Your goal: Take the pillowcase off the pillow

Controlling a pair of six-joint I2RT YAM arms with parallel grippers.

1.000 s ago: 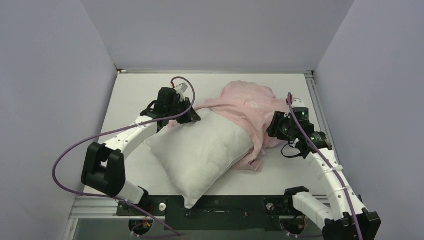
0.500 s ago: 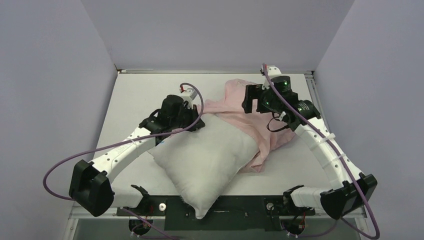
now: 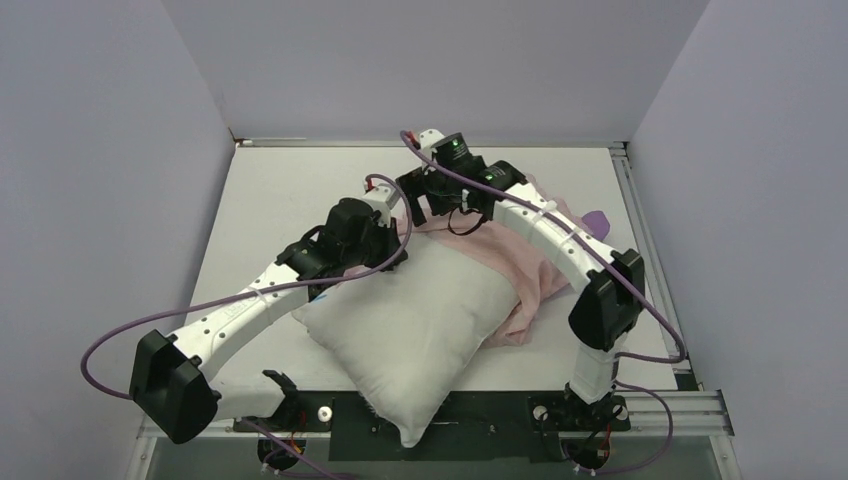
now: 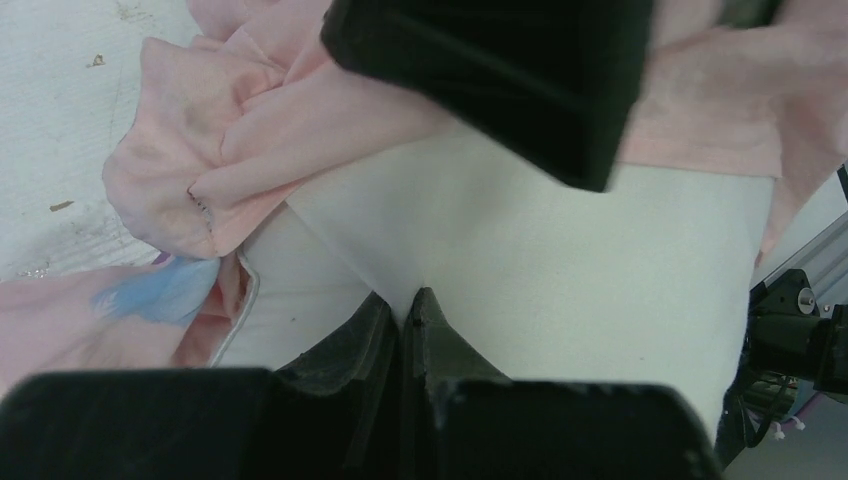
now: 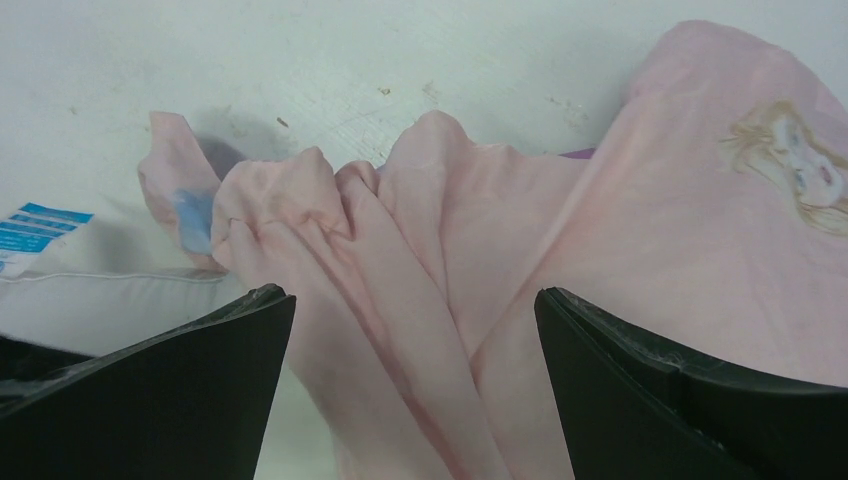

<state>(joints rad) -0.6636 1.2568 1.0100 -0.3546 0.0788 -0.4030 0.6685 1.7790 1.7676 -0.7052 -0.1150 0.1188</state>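
Observation:
My left gripper needs to drag the pillow's white cloth to the left in the top view over bare table and let go of it, because the pillowcase (image 3: 535, 275) still covers the pillow's end.
The white pillow (image 3: 410, 320) lies slantwise on the table, its near corner over the front edge. The pillowcase (image 3: 535, 275) is turned pink side out and bunched over the pillow's far right end, with a purple bit showing at the right. My left gripper (image 3: 393, 246) is shut on a pinch of the pillow's white cloth (image 4: 520, 260) near its far left corner. Just beyond that pinch the pillowcase's rim (image 4: 250, 140) is gathered in folds. My right gripper (image 3: 412, 212) hangs open over these pink folds (image 5: 420, 240), its fingers (image 5: 180, 370) apart with nothing between them.
A blue and white label (image 5: 30, 235) sits on the pillow's seam at the left of the right wrist view. The right arm arches over the pillowcase from the near right. Bare white table (image 3: 280, 190) lies to the far left, with walls close around.
The right arm has swung from the table's right side over to the far middle and its gripper has opened. The left gripper, still shut, has shifted a little to the right with the pillow.

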